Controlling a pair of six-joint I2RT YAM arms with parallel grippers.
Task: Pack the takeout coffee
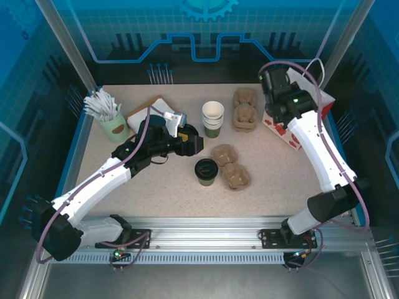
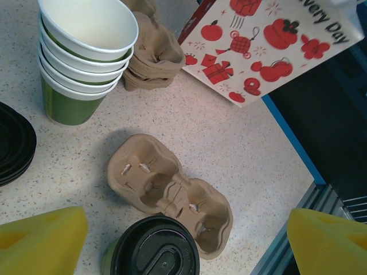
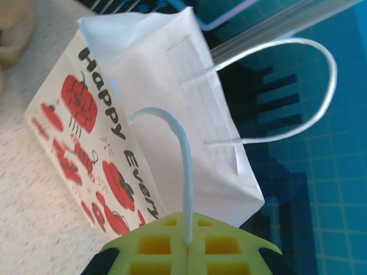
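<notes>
My right gripper draws the bag back and down onto the open table next, then releases the bag's handle.
The takeout coffee, a green cup with a black lid, stands upright mid-table, just left of a brown two-cup carrier. My left gripper hovers open just left of and behind it; in the left wrist view the lid sits low between the yellow fingers, which do not touch it. My right gripper is shut on the near white handle of the paper bag. The bag, white with red prints, stands at the right.
A stack of lidless cups and a stack of carriers stand behind the coffee. Loose black lids lie left of the cups. A cup of stirrers stands back left. The blue table edge runs by the bag.
</notes>
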